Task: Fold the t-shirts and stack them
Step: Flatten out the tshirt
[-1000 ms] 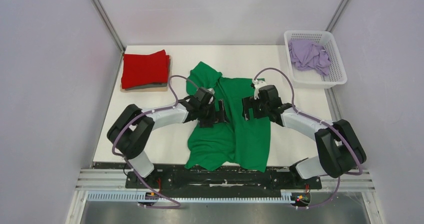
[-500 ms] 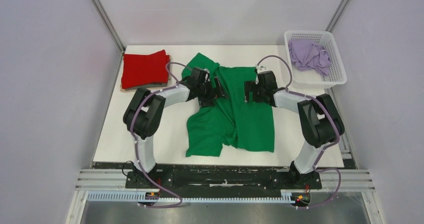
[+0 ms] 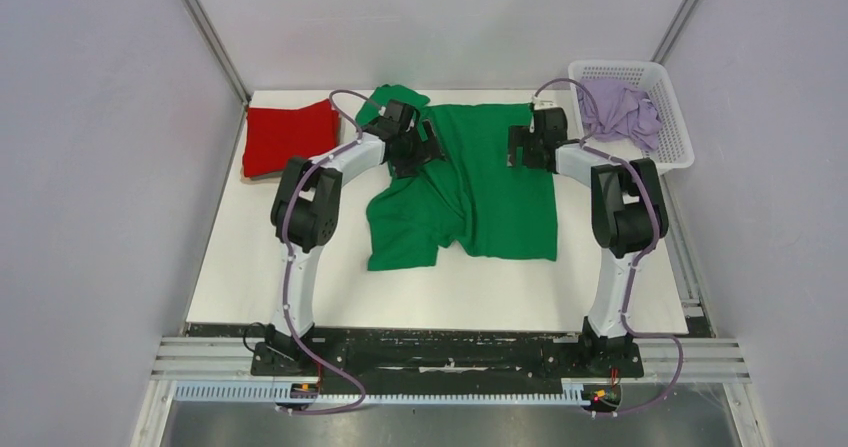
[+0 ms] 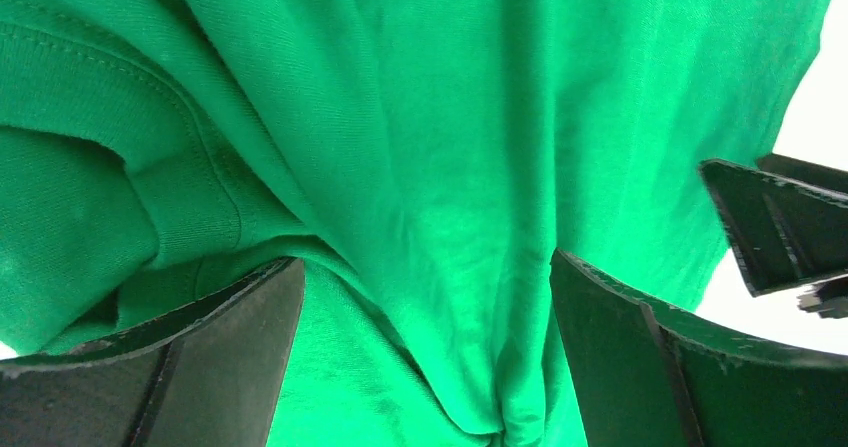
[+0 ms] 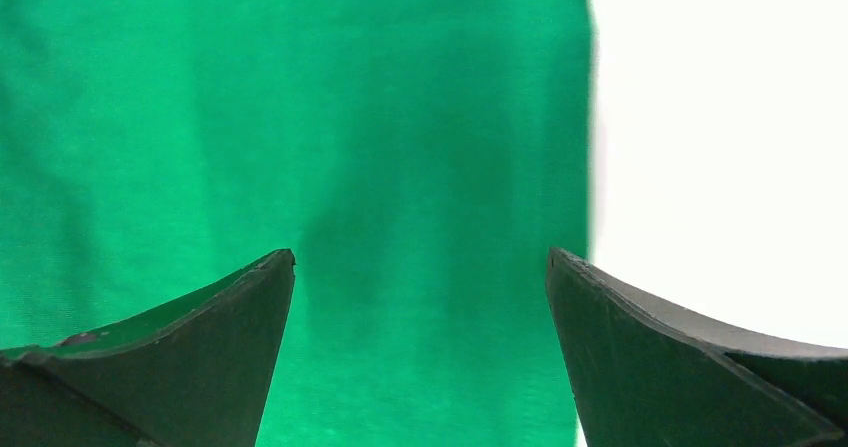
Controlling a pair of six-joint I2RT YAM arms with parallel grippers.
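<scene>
I should bring my left gripper back and to its left in the top view, onto the green t-shirt's near corner (image 3: 373, 266), because that corner sticks out onto bare table.
The bright green t-shirt (image 3: 490, 192) lies spread on the white table (image 3: 300, 287), its right half flat and its left half rumpled, with one sleeve bunched at the far edge. My left gripper (image 3: 425, 147) is at the shirt's far left; its jaws stand wide apart (image 4: 425, 267) with a loose fold of green fabric (image 4: 450, 117) between them. My right gripper (image 3: 520, 147) is open (image 5: 421, 257) over the shirt's far right edge (image 5: 300, 117). The red t-shirt (image 3: 290, 137) lies folded at the far left. The pale lilac t-shirt (image 3: 618, 109) lies crumpled in the basket.
A white lattice basket (image 3: 680, 137) stands at the far right corner. A grey or brown layer shows under the red shirt. Metal frame posts and pale walls close in the table on three sides. Bare table (image 5: 720, 147) shows right of the green shirt.
Both arms have stretched out toward the far side and the green shirt has slid with them, away from the near edge. It now lies flatter.
</scene>
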